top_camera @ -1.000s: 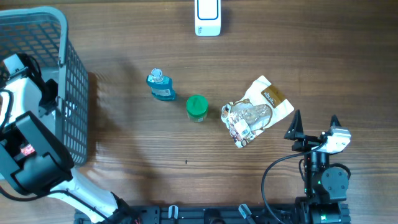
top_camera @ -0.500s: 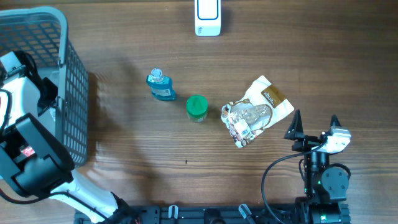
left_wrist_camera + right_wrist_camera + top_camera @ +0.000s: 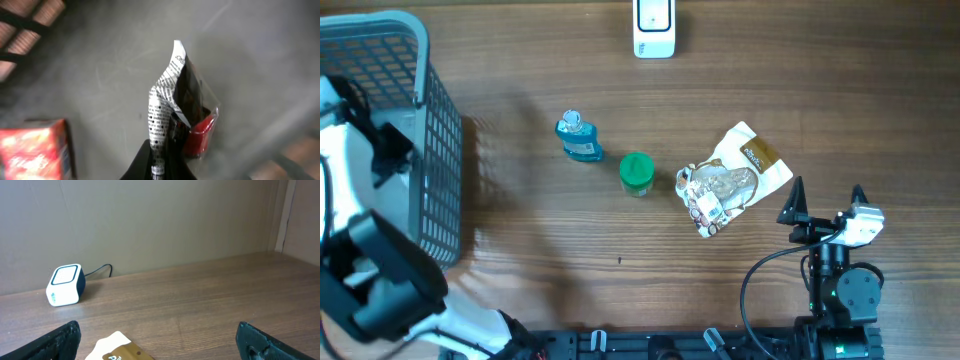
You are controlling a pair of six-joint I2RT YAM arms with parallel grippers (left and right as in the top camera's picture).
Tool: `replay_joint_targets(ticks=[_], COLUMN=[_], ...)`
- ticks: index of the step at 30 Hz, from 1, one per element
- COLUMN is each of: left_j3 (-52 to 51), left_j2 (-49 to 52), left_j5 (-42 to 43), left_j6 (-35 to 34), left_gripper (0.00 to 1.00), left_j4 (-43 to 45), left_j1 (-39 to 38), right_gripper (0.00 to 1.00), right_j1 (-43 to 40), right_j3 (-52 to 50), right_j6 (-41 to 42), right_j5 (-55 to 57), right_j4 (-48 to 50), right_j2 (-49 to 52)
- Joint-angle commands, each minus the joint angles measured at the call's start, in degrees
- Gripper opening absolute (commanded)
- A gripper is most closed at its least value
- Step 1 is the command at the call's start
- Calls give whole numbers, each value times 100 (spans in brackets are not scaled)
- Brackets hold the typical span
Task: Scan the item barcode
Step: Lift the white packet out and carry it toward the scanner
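My left gripper rises over the basket's side next, crosses, lowers and releases, since the gap between jar and snack bag lies to its right in the overhead view.
In the left wrist view my left gripper (image 3: 159, 165) is shut on the edge of a clear packet (image 3: 175, 100) that has a white printed seam and dark and red contents. The packet hangs over the grey floor of the basket (image 3: 100, 60). From overhead, the left arm (image 3: 350, 180) reaches into the basket (image 3: 430, 120) at the far left, and its fingers are hidden there. The white barcode scanner (image 3: 653, 28) stands at the table's far edge, also seen in the right wrist view as the scanner (image 3: 65, 285). My right gripper (image 3: 825, 205) stands open and empty at the front right.
A red box (image 3: 35, 150) lies in the basket beside the packet. On the table are a blue bottle (image 3: 578, 138), a green jar (image 3: 636, 172) and a white and brown snack bag (image 3: 735, 178), which lies just left of the right gripper.
The left gripper has closed on the packet, and the left arm has shifted slightly over the basket. The right arm has not moved.
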Motion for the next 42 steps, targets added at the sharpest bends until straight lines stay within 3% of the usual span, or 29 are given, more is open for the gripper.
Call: replay_joint_targets(ticks=[1, 5, 10, 13, 19, 25, 32, 34, 38, 42], left_j3=[739, 1237, 1641, 1641, 1620, 1620, 1620, 1620, 1620, 1620], left_j2=[-1069, -1823, -2938, -3528, -3821, -3397, -2465, -2168, -1683, -1335], left_j5=[612, 1355, 3200, 3884, 3884, 3882, 3847, 3499, 1805, 1082], left_j6=[-76, -74, -81, -92, 120, 271, 262, 208, -590, -723], left_gripper=[4, 4, 4, 4, 4, 4, 4, 4, 4, 4], left_j4=[-352, -772, -881, -929, -1425, -1399, -1558, -1641, -1904, -1961], left_j1=[9, 9, -15, -302, -1786, -3477, -4500, -4795, -5504, -6332], right_gripper=[100, 100, 100, 100, 100, 100, 100, 100, 100, 100], right_j1=[-20, -20, -20, -20, -20, -20, -20, -20, -20, -20], right_j3=[-4, -4, -4, -4, -4, -4, -4, -4, -4, -4], right_j6=[-101, -101, -101, -98, -101, -101, -101, -98, -101, -101], right_j5=[-90, -90, -90, -90, -90, -90, -90, -90, -90, -90], right_j4=[28, 28, 28, 28, 28, 28, 28, 28, 28, 28], right_j2=[-22, -22, -22, -22, -22, -22, -22, -22, -22, -22])
